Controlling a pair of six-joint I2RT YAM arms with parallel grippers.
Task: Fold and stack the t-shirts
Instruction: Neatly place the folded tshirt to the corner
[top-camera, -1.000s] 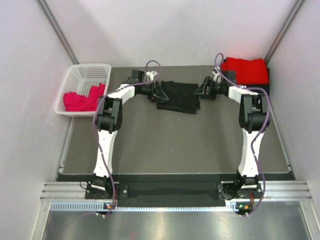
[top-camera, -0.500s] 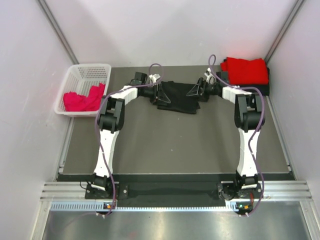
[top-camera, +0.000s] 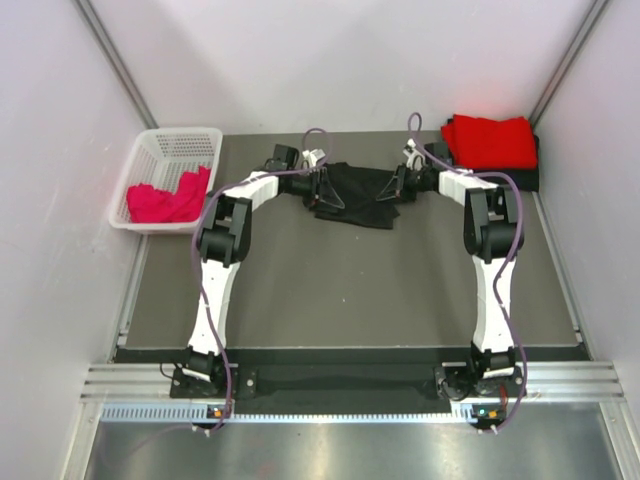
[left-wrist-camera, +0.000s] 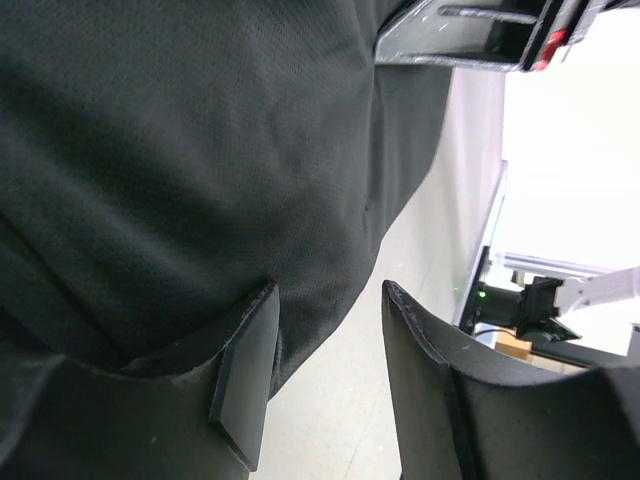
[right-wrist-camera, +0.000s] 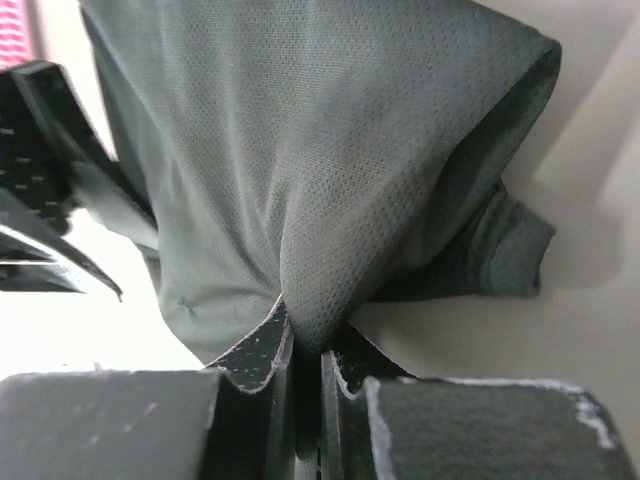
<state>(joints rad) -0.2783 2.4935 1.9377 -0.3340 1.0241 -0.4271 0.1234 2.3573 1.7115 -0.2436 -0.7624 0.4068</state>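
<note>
The robot's right gripper will carry the black t-shirt (top-camera: 358, 192) outward and to the right in the top view, over the red t-shirt (top-camera: 490, 140), and let go of it there, since that tops the stack.
A black t-shirt (top-camera: 358, 192) lies partly folded at the back middle of the table. My right gripper (top-camera: 393, 188) is at its right edge, and the right wrist view shows that gripper (right-wrist-camera: 308, 345) shut on a pinched fold of the black cloth (right-wrist-camera: 300, 150). At the shirt's left edge is my left gripper (top-camera: 325, 190). In the left wrist view the left gripper (left-wrist-camera: 325, 370) stands open, its left finger (left-wrist-camera: 248, 375) against the black cloth (left-wrist-camera: 200, 150) and mostly bare table in the gap. A folded red t-shirt (top-camera: 490, 140) lies on a black one at the back right.
A white lattice basket (top-camera: 175, 148) at the back left holds a crumpled pink-red t-shirt (top-camera: 165, 200). Grey walls close in on both sides and at the back. The two arms reach inward toward each other across the far half of the table.
My right gripper has moved left onto the black t-shirt's right edge and shut on a fold of it. The left gripper has shifted slightly right and stayed open.
</note>
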